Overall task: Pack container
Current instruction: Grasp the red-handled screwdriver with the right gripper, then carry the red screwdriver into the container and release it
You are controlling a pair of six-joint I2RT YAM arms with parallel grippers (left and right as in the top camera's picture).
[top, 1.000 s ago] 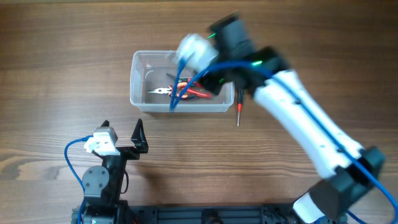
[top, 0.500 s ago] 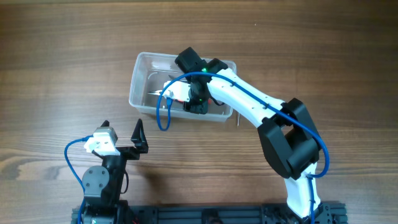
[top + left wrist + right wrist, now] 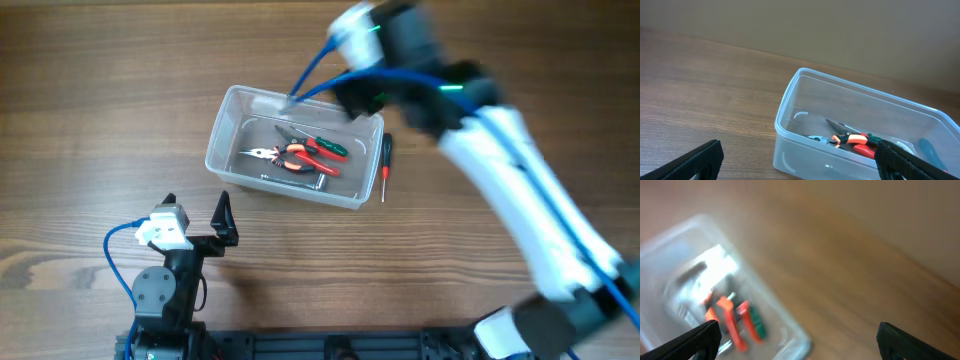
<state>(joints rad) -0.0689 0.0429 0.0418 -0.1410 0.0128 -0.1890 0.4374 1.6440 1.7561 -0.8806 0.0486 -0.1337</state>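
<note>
My right gripper swings to the right in the overhead view next and lowers open onto the screwdriver's black handle (image 3: 387, 149), since the screwdriver is still outside the container.
The clear container (image 3: 218, 130) sits mid-table, slightly turned. Inside lie orange-handled pliers (image 3: 283, 156), red-handled cutters (image 3: 322, 148), a green-handled screwdriver and a metal wrench (image 3: 300, 180). My right arm (image 3: 420, 70) is blurred, raised above the container's far right corner. In the right wrist view the right gripper (image 3: 797, 340) is open and empty, with the blurred container (image 3: 675, 245) and tools below on the left. My left gripper (image 3: 197, 215) rests open near the front left. In its wrist view the left gripper (image 3: 797, 162) faces the container (image 3: 860, 90) and touches nothing.
A screwdriver (image 3: 386, 160) with a black-and-red handle and metal shaft lies on the wood just outside the container's right wall. The left arm's base (image 3: 160, 290) stands at the front edge.
My right gripper was shut, went down into the container, then opened and rose up and away. The tools stay inside, and the container has turned slightly.
</note>
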